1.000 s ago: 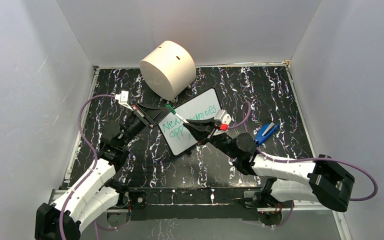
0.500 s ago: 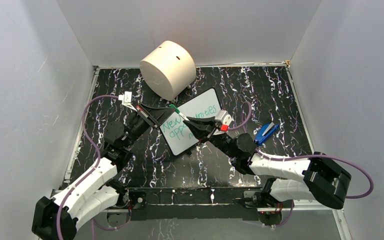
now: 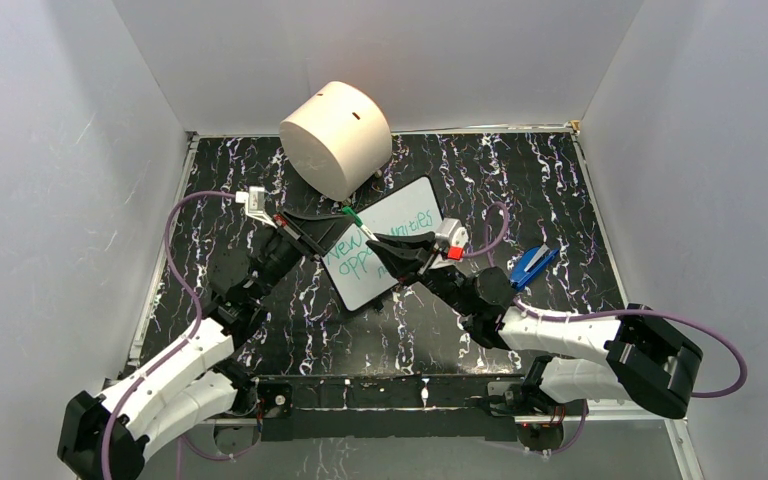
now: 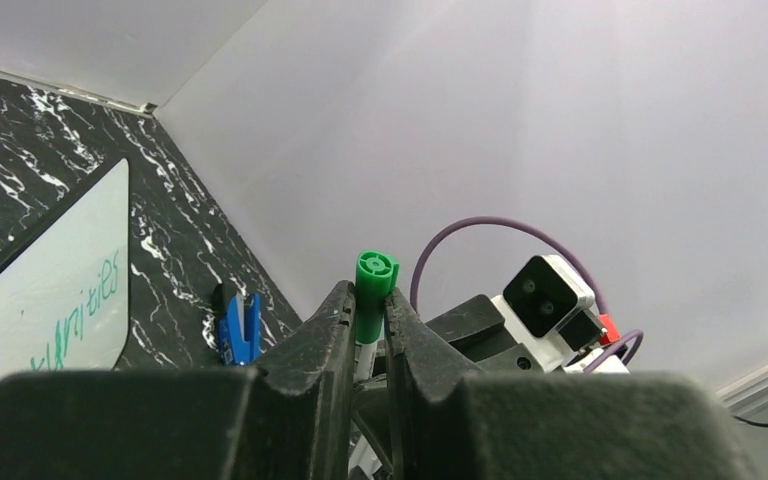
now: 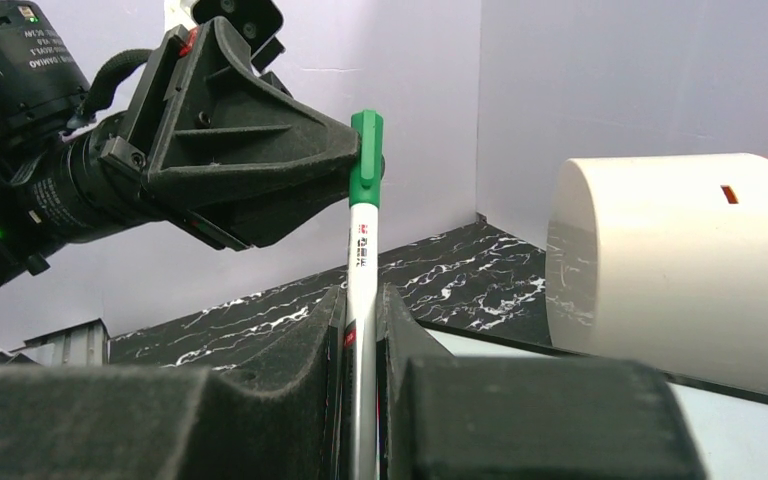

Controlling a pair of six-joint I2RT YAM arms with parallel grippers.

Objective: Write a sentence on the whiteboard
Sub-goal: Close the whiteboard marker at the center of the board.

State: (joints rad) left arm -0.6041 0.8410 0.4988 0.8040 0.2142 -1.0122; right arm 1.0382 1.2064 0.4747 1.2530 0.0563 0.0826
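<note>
I will swing my right gripper down to the bare tabletop by the blue clip-like object [image 3: 497,257] to release the capped marker there, because that spot is to the right of my right gripper in the top view.
The whiteboard [image 3: 400,215] lies tilted mid-table, with green lettering [image 3: 358,250] beginning "New"; it also shows in the left wrist view [image 4: 50,260] and the right wrist view [image 5: 750,440]. My right gripper [image 3: 380,243] is over the board, shut on the white barrel of a marker [image 5: 363,270] that points up and left. My left gripper [image 3: 338,221] is shut on the marker's green cap [image 4: 373,285], both fingers pressed against it. The cap [image 5: 366,160] meets the left fingertips in the right wrist view. The right gripper hides part of the lettering.
A big cream cylinder [image 3: 336,138] lies on its side just behind the board, also in the right wrist view [image 5: 675,265]. A blue clip-like object [image 3: 531,264] lies right of the board. White walls enclose the black marbled table [image 3: 520,190].
My left gripper has moved slightly right, still shut on the marker's green cap. The right gripper, holding the marker, shifted slightly.
</note>
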